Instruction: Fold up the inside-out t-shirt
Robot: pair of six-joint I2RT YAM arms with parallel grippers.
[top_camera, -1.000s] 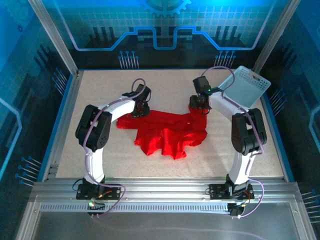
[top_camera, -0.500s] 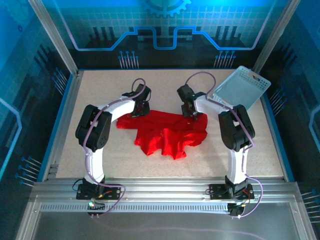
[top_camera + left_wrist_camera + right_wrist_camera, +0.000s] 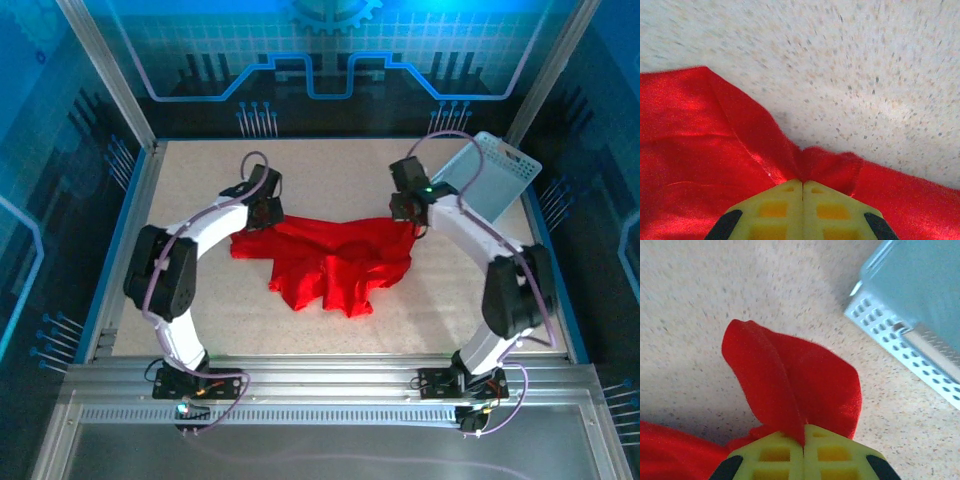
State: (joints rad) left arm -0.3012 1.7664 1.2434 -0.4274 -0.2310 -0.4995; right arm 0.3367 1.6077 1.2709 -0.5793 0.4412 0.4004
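My left gripper rises away from my right gripper next, then lowers to release on the tabletop below it, because the t-shirt [image 3: 335, 260] lies crumpled.
The inside-out t-shirt [image 3: 335, 260] is bright red and lies crumpled in the middle of the speckled table, its far edge stretched between both arms. My left gripper [image 3: 262, 212] is shut on the shirt's far left part; in the left wrist view its yellow fingers [image 3: 775, 207] meet on a pinched ridge of the t-shirt [image 3: 715, 145]. My right gripper [image 3: 408, 212] is shut on the far right part, and a flap of the t-shirt [image 3: 790, 380] stands up out of its closed fingertips [image 3: 835, 447].
A light blue mesh basket [image 3: 490, 180] lies tilted at the far right corner, close behind the right arm, and the basket [image 3: 910, 305] shows at the upper right of the right wrist view. Blue rails edge the table [image 3: 200, 160].
Both grippers have closed on the shirt's far edge. The right arm swung in, then back toward the basket; the left moved slightly left. The shirt's far edge is now pulled wider.
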